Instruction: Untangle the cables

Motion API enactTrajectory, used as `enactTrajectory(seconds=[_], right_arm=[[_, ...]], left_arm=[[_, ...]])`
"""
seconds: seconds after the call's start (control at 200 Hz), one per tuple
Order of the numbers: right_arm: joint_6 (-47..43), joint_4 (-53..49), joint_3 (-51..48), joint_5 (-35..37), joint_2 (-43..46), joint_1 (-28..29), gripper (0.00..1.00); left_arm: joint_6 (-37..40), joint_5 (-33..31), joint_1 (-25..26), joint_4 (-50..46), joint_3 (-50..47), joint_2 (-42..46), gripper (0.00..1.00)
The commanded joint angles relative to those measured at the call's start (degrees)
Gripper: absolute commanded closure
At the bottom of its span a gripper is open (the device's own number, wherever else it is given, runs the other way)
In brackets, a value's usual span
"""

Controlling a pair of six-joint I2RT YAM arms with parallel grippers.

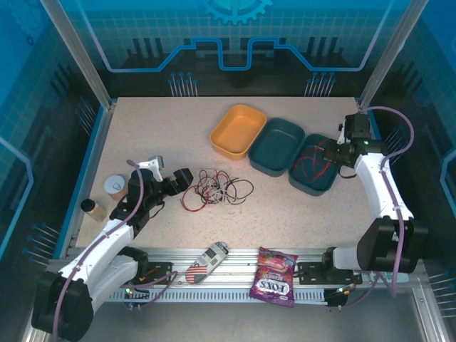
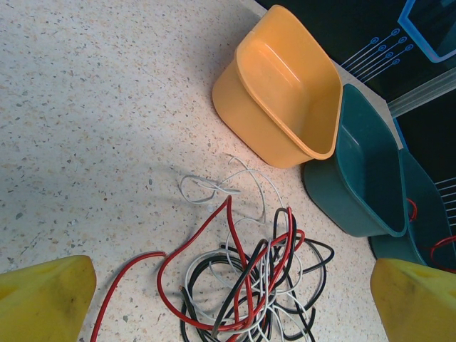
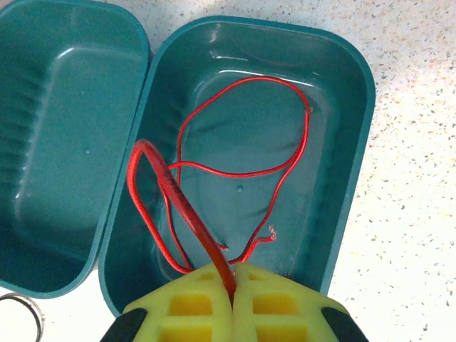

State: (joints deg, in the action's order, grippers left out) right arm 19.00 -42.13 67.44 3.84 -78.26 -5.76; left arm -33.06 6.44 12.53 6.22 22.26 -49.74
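I will lower my right gripper inside the teal bin toward its bottom and release the thick red cable (image 3: 167,187), whose loop already hangs there.
A tangle of red, black and white cables (image 1: 216,189) lies on the table near its middle. My left gripper (image 1: 173,187) hovers just to the left of it, open. In the left wrist view its yellow fingers (image 2: 44,299) stand wide apart on either side of the tangle (image 2: 260,274), touching nothing. My right gripper (image 1: 336,153) is over the right teal bin (image 1: 308,189). In the right wrist view it (image 3: 233,285) is shut on a thick red cable (image 3: 167,187) that loops down into the bin (image 3: 356,135). More red cable (image 3: 288,160) lies on the bin's floor.
An orange bin (image 1: 239,130) and a second teal bin (image 1: 276,146) sit left of the right bin. A paper cup (image 1: 114,187) and a small brown bottle (image 1: 91,208) stand at the left edge. A candy bag (image 1: 274,276) and a small device (image 1: 208,260) lie on the front rail.
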Motion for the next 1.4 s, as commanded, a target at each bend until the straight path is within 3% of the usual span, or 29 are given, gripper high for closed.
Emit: enactTrajectory(seconds=[0.0, 0.926, 1.186, 1.396], right_arm=[[-1.47, 1.55, -0.14, 0.38, -2.54, -0.92, 0.98], [-2.83, 5.73, 3.56, -2.64, -22.68, -0.31, 0.98], [-3.01, 4.60, 3.93, -2.25, -21.58, -0.21, 0.67], [-2.92, 3.74, 2.54, -0.82, -17.09, 0.03, 0.56]], left_arm=[[0.76, -0.02, -0.23, -1.12, 1.12, 1.02, 0.01], [0.80, 0.42, -0.24, -1.96, 2.12, 1.43, 0.01], [0.71, 0.44, -0.24, -2.08, 2.26, 1.42, 0.01], [0.79, 0.42, -0.25, -2.08, 2.43, 1.24, 0.01]])
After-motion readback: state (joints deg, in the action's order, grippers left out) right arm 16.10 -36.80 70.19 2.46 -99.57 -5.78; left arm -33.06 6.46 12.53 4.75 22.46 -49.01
